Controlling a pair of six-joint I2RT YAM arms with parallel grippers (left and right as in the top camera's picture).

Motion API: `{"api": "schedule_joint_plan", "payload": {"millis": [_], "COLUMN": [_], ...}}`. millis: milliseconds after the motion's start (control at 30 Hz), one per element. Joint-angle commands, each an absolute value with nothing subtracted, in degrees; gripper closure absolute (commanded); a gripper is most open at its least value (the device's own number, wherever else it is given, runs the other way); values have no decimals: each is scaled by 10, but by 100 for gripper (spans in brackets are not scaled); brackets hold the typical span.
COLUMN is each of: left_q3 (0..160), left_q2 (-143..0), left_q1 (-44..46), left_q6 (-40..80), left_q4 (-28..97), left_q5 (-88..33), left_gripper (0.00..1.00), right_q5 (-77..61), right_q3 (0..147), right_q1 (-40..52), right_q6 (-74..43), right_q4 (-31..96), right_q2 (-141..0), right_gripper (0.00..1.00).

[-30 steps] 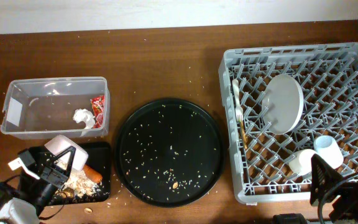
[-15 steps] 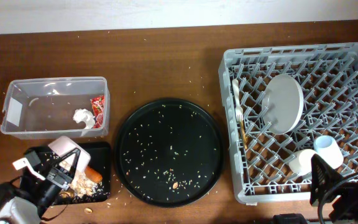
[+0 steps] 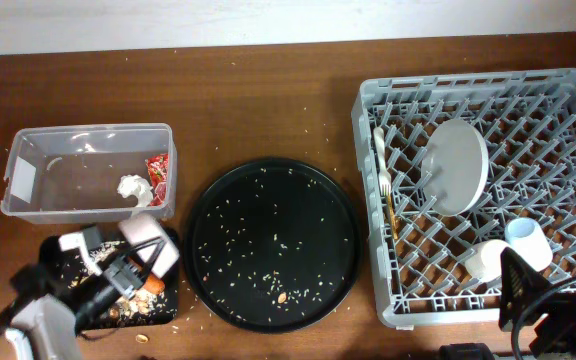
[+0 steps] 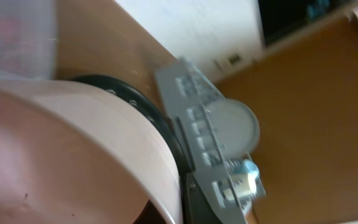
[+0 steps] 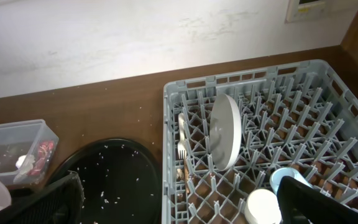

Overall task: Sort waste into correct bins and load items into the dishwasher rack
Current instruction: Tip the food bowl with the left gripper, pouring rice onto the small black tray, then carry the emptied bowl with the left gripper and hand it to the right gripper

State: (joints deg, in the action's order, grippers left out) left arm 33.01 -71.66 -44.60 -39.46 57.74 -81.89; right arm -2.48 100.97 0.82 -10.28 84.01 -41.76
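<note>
My left gripper moves to the right in the overhead view next, across the round tray, to the rack's wires beside the plate, since they stand empty.
My left gripper [image 3: 120, 275] is shut on the white bowl [image 3: 154, 240], held tilted over the black rectangular tray [image 3: 68, 250], which holds brownish scraps [image 3: 118, 305] and the orange stick [image 3: 150, 287]. The bowl [image 4: 73, 155] fills the lower left of the left wrist view. The clear tub [image 3: 88, 135] holds the red wrapper [image 3: 156, 170] and the tissue [image 3: 133, 188]. The grey rack [image 3: 568, 90] holds the plate [image 3: 455, 165], white cup [image 3: 486, 260], blue-inside cup [image 3: 526, 238] and fork [image 3: 390, 215]. My right gripper [image 5: 182, 208] is open and empty at the rack's near edge.
The large round black tray [image 3: 271, 243], strewn with rice grains, lies between the bins and the rack. Rice grains are scattered on the brown table [image 3: 248, 100]. A white wall runs along the far edge.
My left gripper has moved a little to the right with the bowl, from the tray's middle toward its right end. The right arm has not moved.
</note>
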Motion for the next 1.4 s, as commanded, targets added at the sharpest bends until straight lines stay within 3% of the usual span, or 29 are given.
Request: {"api": "schedule_joint_plan", "payload": {"millis": [0, 100, 200, 333, 467, 600, 733, 967, 1200, 1233, 1267, 1300, 1333, 1367], "left_q3": [393, 429, 444, 444, 444, 454, 529, 698, 713, 713, 713, 713, 713, 713], "left_q2": [-705, -705, -705, -707, -748, -858, -1020, -1198, -1257, -1260, -1260, -1260, -1260, -1260], "left_q1": [-332, -237, -135, -7, 149, 268, 353, 439, 448, 448, 447, 446, 441, 437], "left_q6": [-404, -327, -37, 256, 426, 489, 549, 577, 640, 641, 646, 653, 653, 653], "left_q4": [549, 438, 180, -124, -368, -496, -611, -615, -656, -655, -655, -656, -655, -655], "left_q5": [-891, -894, -777, -663, -509, -427, -433, -452, -432, -435, -437, -436, -437, -441], "left_gripper": [100, 100, 100, 100, 100, 100, 100, 100, 96, 93, 73, 59, 20, 4], "right_q5": [-24, -24, -24, -24, -24, -24, -24, -24, -24, -24, -24, -24, -24, -24], "right_q3": [1008, 1008, 1008, 1008, 1008, 1008, 1008, 1008, 1008, 1008, 1008, 1008, 1008, 1008], "right_q1": [7, 7, 7, 7, 7, 7, 7, 7, 7, 7, 7, 7, 7, 7], "right_q6": [-98, -98, -98, -98, -98, -98, -98, -98, -98, -98, -98, -98, -98, -98], "right_q4": [839, 839, 839, 839, 839, 839, 839, 839, 839, 839, 839, 839, 839, 839], "right_q2": [-416, -416, -416, -416, -416, -416, -416, -416, -416, -416, -416, -416, -416, -416], "right_gripper": [1, 1, 1, 1, 1, 1, 2, 1, 1, 1, 1, 1, 1, 1]}}
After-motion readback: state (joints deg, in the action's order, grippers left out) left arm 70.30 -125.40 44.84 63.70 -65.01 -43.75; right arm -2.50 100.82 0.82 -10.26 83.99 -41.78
